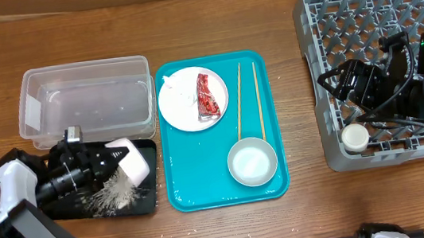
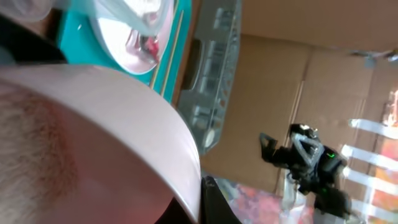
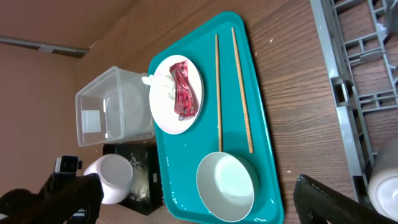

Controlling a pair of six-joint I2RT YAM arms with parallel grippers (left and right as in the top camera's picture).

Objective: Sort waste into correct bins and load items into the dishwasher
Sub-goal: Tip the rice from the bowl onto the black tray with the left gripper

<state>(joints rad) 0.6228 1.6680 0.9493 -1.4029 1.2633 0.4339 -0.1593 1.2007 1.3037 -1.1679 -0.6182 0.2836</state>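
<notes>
The spot on the teal tray beside the other bowl point(image 1: 198, 173) is bare. My left gripper will next swing off the black tray point(image 1: 152, 201), level the bowl and release it on that spot.
My left gripper point(image 1: 113, 160) is shut on a small white bowl point(image 1: 134, 161), tilted over the black tray point(image 1: 152, 201). Loose rice grains point(image 1: 113, 196) lie in that tray. In the left wrist view the bowl point(image 2: 112, 112) fills the lower left of the frame. The teal tray point(image 1: 203, 180) holds a small white plate point(image 1: 183, 110) with a red wrapper point(image 1: 207, 94) and a napkin wad point(image 3: 163, 87), two chopsticks point(image 1: 239, 100) and a white bowl point(image 1: 251, 162). My right gripper point(image 1: 360, 82) is open and empty above the grey dish rack point(image 1: 360, 14).
The clear tub point(image 1: 82, 66) stands behind the black tray, with nothing solid in it. A small white round dish point(image 1: 352, 136) sits at the rack's front left corner. Bare wooden table lies between the teal tray and the rack.
</notes>
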